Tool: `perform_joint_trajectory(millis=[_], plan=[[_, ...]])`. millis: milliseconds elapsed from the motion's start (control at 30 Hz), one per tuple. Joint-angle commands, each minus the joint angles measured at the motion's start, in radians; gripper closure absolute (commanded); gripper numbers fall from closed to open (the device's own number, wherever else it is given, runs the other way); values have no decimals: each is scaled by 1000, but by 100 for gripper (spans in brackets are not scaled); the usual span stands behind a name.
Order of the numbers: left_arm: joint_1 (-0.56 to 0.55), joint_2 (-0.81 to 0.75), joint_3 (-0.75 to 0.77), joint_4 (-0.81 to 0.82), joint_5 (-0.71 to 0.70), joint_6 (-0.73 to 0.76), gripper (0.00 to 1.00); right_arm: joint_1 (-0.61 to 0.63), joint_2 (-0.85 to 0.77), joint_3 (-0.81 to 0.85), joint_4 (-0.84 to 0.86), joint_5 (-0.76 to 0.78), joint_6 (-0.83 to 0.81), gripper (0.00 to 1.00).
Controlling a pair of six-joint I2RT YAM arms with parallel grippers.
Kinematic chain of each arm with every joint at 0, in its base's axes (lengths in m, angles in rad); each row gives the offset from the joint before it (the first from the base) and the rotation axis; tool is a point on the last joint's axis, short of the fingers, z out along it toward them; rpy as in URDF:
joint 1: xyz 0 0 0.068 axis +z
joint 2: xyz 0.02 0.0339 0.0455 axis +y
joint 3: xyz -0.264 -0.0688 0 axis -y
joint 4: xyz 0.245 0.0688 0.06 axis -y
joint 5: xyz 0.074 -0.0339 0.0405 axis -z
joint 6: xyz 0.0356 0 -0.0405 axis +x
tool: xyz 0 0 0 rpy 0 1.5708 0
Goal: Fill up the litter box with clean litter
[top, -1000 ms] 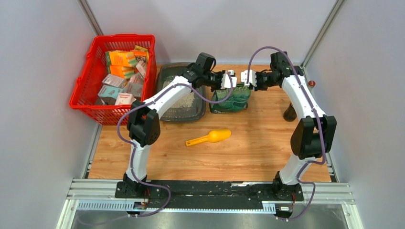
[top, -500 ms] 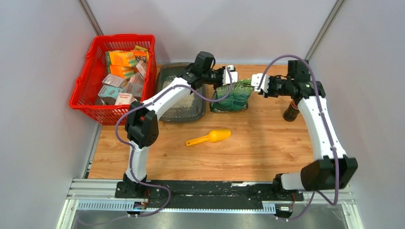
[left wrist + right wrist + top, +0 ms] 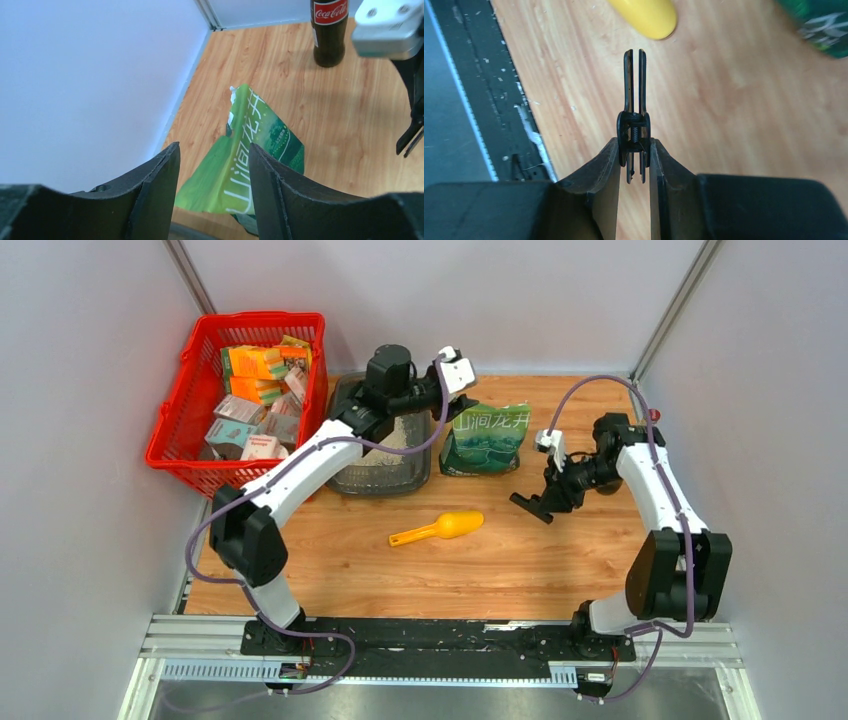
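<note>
The right gripper lowers and draws the black spring clip back onto the wood next, to the empty space beside the yellow scoop's wide end.
The dark grey litter box sits at the back, left of centre, with pale clean litter on its floor; my left arm crosses over it. The left gripper hangs open above the box's right end, with nothing between its fingers. The green printed bag lies just right of the box, free of both grippers. My right gripper is shut on a black spring clip, low over the table right of the bag.
A yellow scoop lies on the wood in front of the bag. A red mesh basket of boxes stands at the back left. A cola bottle stands near the right wall. White walls close in both sides.
The left gripper opened, let go of the bag's top and rose back to the left. The right gripper carried the black clip off the bag, toward the front right.
</note>
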Motion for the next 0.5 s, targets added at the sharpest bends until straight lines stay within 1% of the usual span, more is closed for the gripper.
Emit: perform_joint_trajectory(millis=[0,133,167,233,267,300,367,400,433,467], plan=[[1,-121,-94,60,-95,-186,39,-16,26,-85,-196,-82,49,94],[2,-175,-170,-16,-162,-263,39,-16,63,-194,-22,-3,170,93],[4,-183,-193,-30,-190,-275,39,-16,75,-214,12,35,242,92],[13,-195,-201,-69,-223,-343,39,-17,121,-246,87,71,305,92],[21,-197,-195,-78,-249,-373,39,-22,136,-249,98,79,334,92],[30,-188,-184,-86,-259,-451,39,-25,164,-249,111,76,346,88],[65,-174,-148,-99,-274,-547,38,-36,185,-249,150,80,376,82],[77,-151,-131,-101,-270,-644,38,-40,205,-237,158,82,399,74],[94,-136,-109,-116,-267,-704,37,-46,210,-230,170,82,409,66],[122,-117,-65,-122,-235,-758,36,-63,213,-217,175,79,419,58]])
